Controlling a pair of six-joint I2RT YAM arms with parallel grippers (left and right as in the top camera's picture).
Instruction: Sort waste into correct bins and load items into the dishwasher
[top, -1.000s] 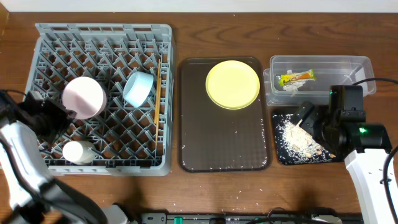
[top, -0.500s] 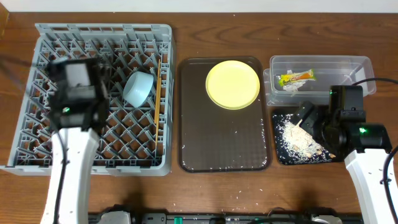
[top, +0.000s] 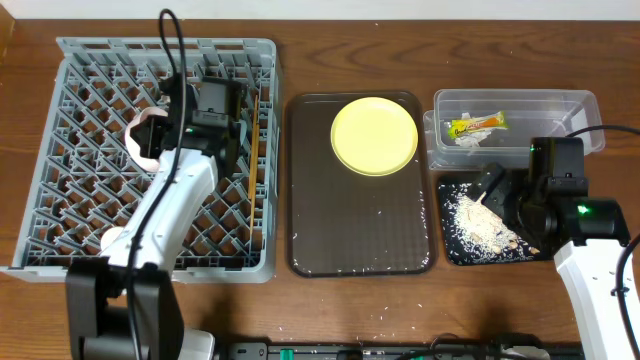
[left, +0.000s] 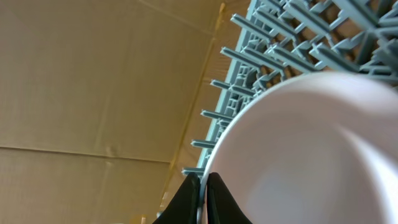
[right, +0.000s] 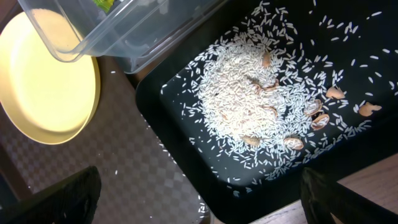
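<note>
My left gripper moves down and slightly toward the chopsticks next and releases the bowl among the rack's wires, whose upright rows would prop it.
My left gripper (top: 168, 122) reaches over the grey dishwasher rack (top: 90, 60) and is shut on the rim of the white-pink bowl (top: 140, 135). In the left wrist view the bowl (left: 311, 149) fills the right side, with its thin rim between my shut gripper (left: 202, 186). Wooden chopsticks (top: 252, 170) lie along the rack's right side. The yellow plate (top: 374, 135) sits on the brown serving tray (top: 360, 230). My right gripper (top: 500, 195) hangs open and empty over the black tray (top: 452, 250), which holds rice crumbs (right: 249, 99). The clear tub (top: 560, 110) holds the snack wrapper (top: 475, 125).
My left arm lies diagonally across the rack from the front left corner. A few rice grains are scattered on the brown tray near its right edge (right: 161, 146). The plate's edge (right: 46, 81) shows in the right wrist view beside the tub's corner (right: 130, 37).
My left arm has swung from the rack's left edge across to its upper middle, and the white-pink bowl now sits in its fingers. The right arm has not moved.
</note>
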